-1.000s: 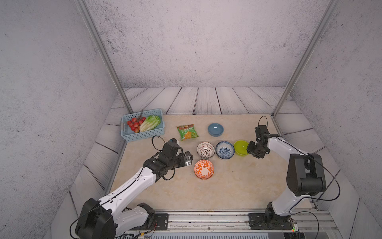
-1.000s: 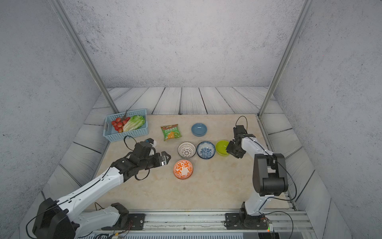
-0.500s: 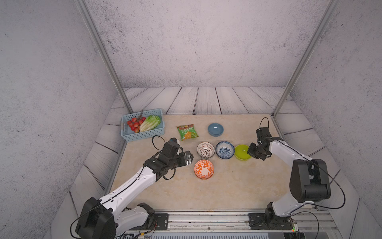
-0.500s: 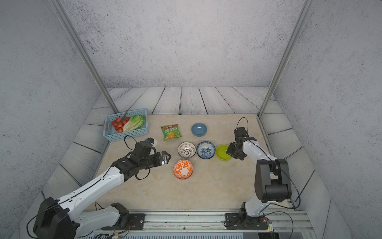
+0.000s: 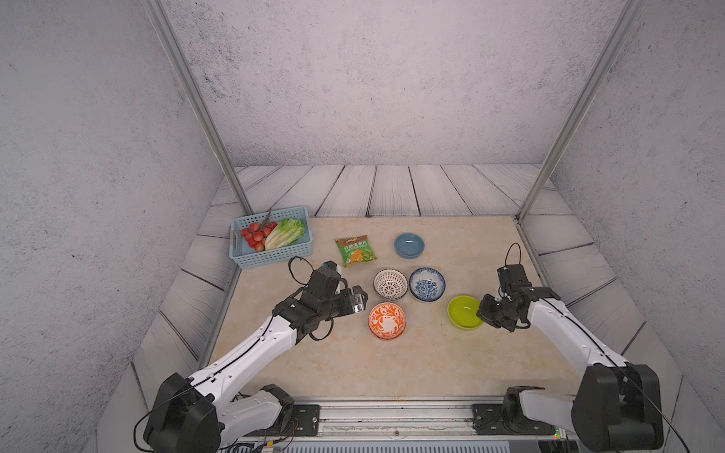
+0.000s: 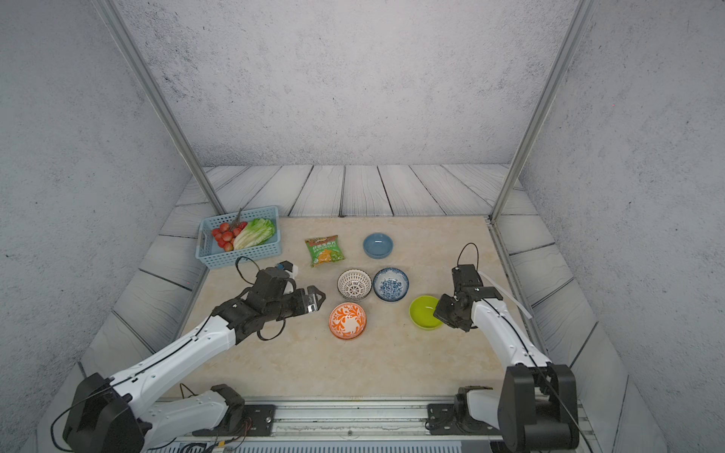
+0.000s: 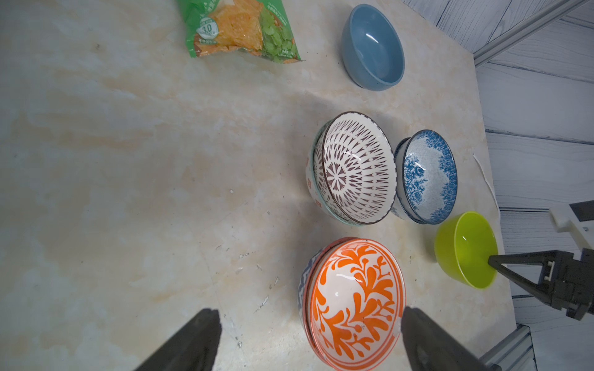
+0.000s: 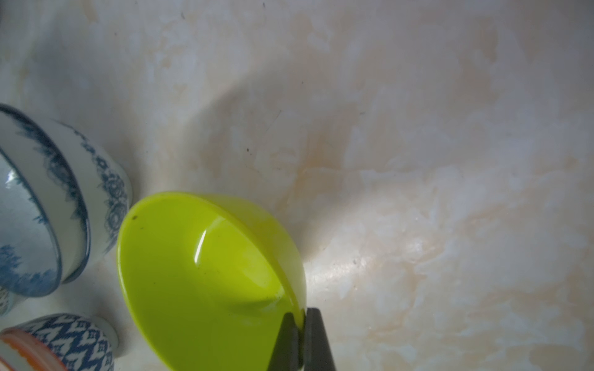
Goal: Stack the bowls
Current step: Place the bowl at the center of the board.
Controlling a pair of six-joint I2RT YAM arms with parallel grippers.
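My right gripper moves toward the bare tabletop beside the orange-scroll bowl (image 5: 387,320) next, lowers the lime-green bowl (image 5: 465,312) there and releases the lime-green bowl's rim.
My right gripper (image 5: 483,311) (image 8: 302,324) is shut on the near rim of the lime-green bowl (image 5: 465,312) (image 8: 199,279), which is tilted beside the blue-floral bowls (image 5: 427,284) (image 8: 48,208). The dark-lattice bowl (image 5: 390,284) (image 7: 356,167) is nested on top of others. In front of it, the orange-scroll bowl (image 5: 387,320) (image 7: 353,302) sits in a blue zigzag bowl (image 8: 74,340). The slate-blue bowl (image 5: 409,245) stands alone at the back. My left gripper (image 5: 359,302) (image 7: 310,314) hovers open just left of the orange-scroll bowl.
A blue mesh basket (image 5: 274,255) of tomatoes and lettuce stands at the back left. A green snack bag (image 5: 355,251) lies between it and the slate-blue bowl. Metal frame posts (image 5: 525,211) rise at the table's back corners.
My right gripper closed on the lime-green bowl's rim and drew it toward the table's front, away from the blue-floral bowls. The left arm stayed put.
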